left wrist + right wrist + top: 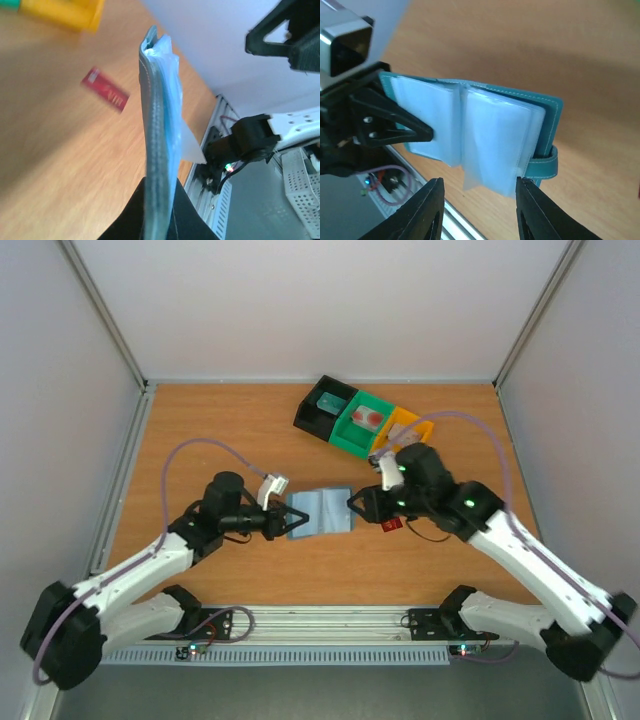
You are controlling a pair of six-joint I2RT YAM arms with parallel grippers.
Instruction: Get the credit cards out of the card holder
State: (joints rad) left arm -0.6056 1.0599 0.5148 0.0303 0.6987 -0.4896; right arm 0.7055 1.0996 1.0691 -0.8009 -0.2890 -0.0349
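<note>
The card holder (322,511) comes down and back toward the metal bar next for release from my left gripper, since bare tabletop lies below there.
The light blue card holder (322,511) is held above the table between the two arms. My left gripper (287,521) is shut on its left edge; in the left wrist view the holder (156,130) runs edge-on out of the jaws. The right wrist view shows the holder (470,120) spread open, with clear inner sleeves and its closing tab (543,167) on the right. My right gripper (479,197) stands open just below the sleeves, with nothing between its fingers. A dark red credit card (392,525) lies flat on the table under the right arm, and shows as well in the left wrist view (105,89).
Black (312,418), green (343,438) and orange (412,422) bins stand in a row at the back right. A pale teal card (328,400) lies in the black bin, and a pale item lies in the green one. A metal rail (320,620) runs along the near table edge.
</note>
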